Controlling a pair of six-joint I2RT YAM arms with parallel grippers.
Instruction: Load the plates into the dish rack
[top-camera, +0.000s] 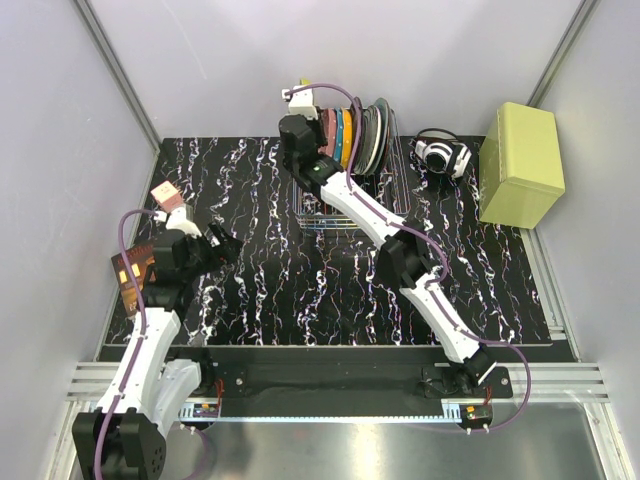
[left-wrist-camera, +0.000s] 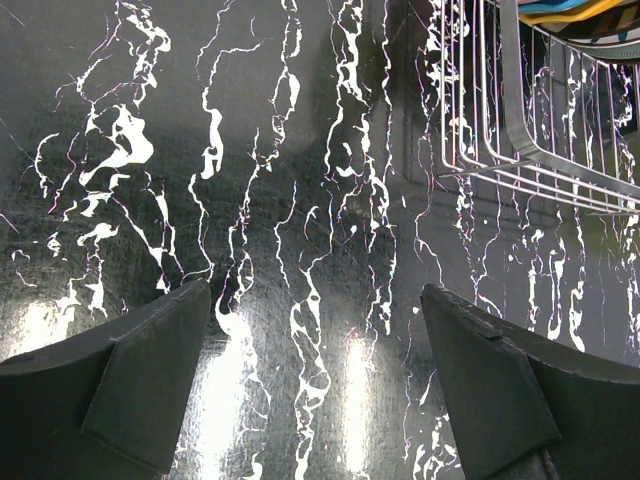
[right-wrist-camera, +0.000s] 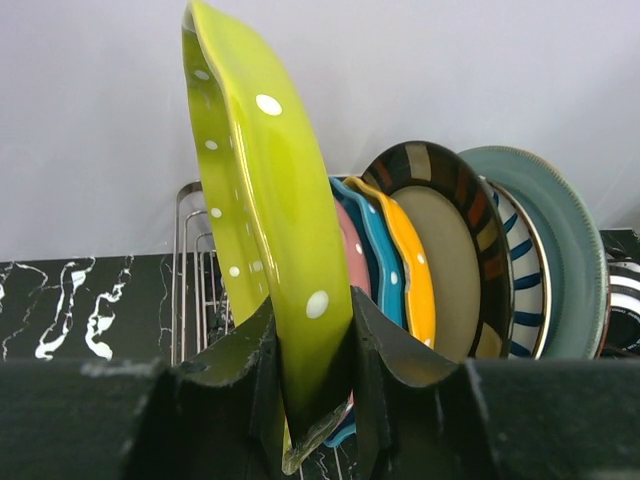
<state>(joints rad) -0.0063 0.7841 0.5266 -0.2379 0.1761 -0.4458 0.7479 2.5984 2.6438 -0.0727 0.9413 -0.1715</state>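
The right gripper lowers the dotted plate upright beside the pink plate (right-wrist-camera: 352, 255) next, where only bare rack wires show. It then releases it, since the rack (right-wrist-camera: 208, 295) will hold the plate up there.
My right gripper (right-wrist-camera: 310, 310) is shut on the lower rim of the yellow-green dotted plate (right-wrist-camera: 260, 200) and holds it upright at the left end of the dish rack (right-wrist-camera: 185, 260). Just right of it, the pink plate (right-wrist-camera: 352, 255), blue plate (right-wrist-camera: 375, 250) and orange plate (right-wrist-camera: 410, 265) stand in the rack. In the top view this gripper (top-camera: 300, 135) is over the rack (top-camera: 350, 205), beside the pink (top-camera: 327, 130), blue (top-camera: 337, 135) and orange (top-camera: 346, 135) plates. My left gripper (top-camera: 222, 245) is open and empty over the bare table (left-wrist-camera: 315, 290), left of the rack (left-wrist-camera: 520, 130).
More plates fill the rack's right part: a dark brown-rimmed one (right-wrist-camera: 450, 250), a blue-striped one (right-wrist-camera: 530, 290) and a teal one (right-wrist-camera: 560, 240). A yellow-green box (top-camera: 520, 165) and a black-and-white object (top-camera: 440, 155) are at back right. A small brown object (top-camera: 132, 270) lies at the left edge.
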